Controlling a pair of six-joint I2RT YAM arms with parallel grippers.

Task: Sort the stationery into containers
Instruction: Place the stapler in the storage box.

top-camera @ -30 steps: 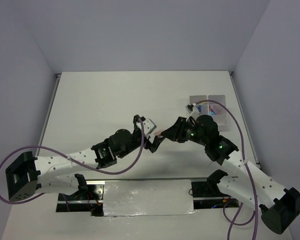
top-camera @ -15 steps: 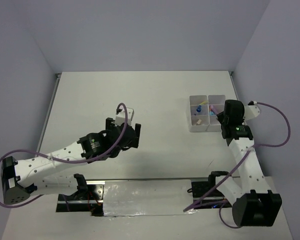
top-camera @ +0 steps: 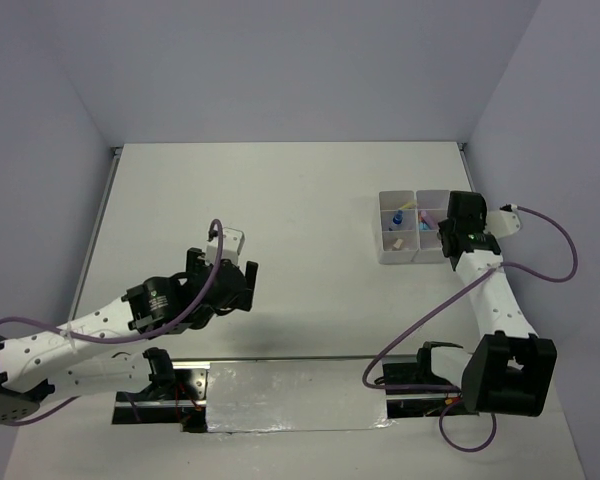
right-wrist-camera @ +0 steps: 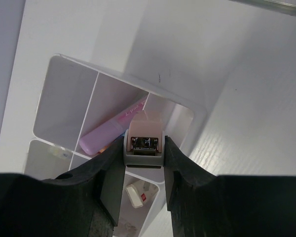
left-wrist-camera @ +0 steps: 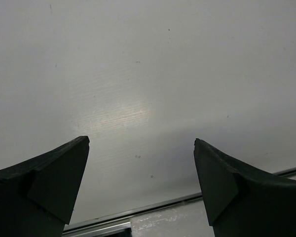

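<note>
Next, my right gripper lowers the pink and grey piece of stationery into the near section of the containers beside the purple marker and releases. That section lies below and looks empty.
My right gripper (right-wrist-camera: 144, 148) is shut on a small pink and grey piece of stationery (right-wrist-camera: 144, 129), held just above the containers (right-wrist-camera: 96, 94) near their middle divider. One compartment below holds a purple marker (right-wrist-camera: 108, 134); the nearer one holds a white eraser (right-wrist-camera: 135, 193). From above, the right gripper (top-camera: 446, 232) hangs over the right side of the containers (top-camera: 396, 256), where blue (top-camera: 398, 215) and pink (top-camera: 421, 218) items lie. My left gripper (top-camera: 240, 284) stands open over bare table, its fingers (left-wrist-camera: 64, 168) wide apart with nothing between them.
The containers stand at the table's right side, close to the right wall (top-camera: 540, 150). A metal strip (left-wrist-camera: 187, 200) along the table's near edge runs under the left gripper. The arm bases and a taped plate (top-camera: 295, 392) sit at the front.
The two grippers were close together at mid-table. The right arm has swung to the containers with the pink and grey piece; the left arm has drawn back to the left.
</note>
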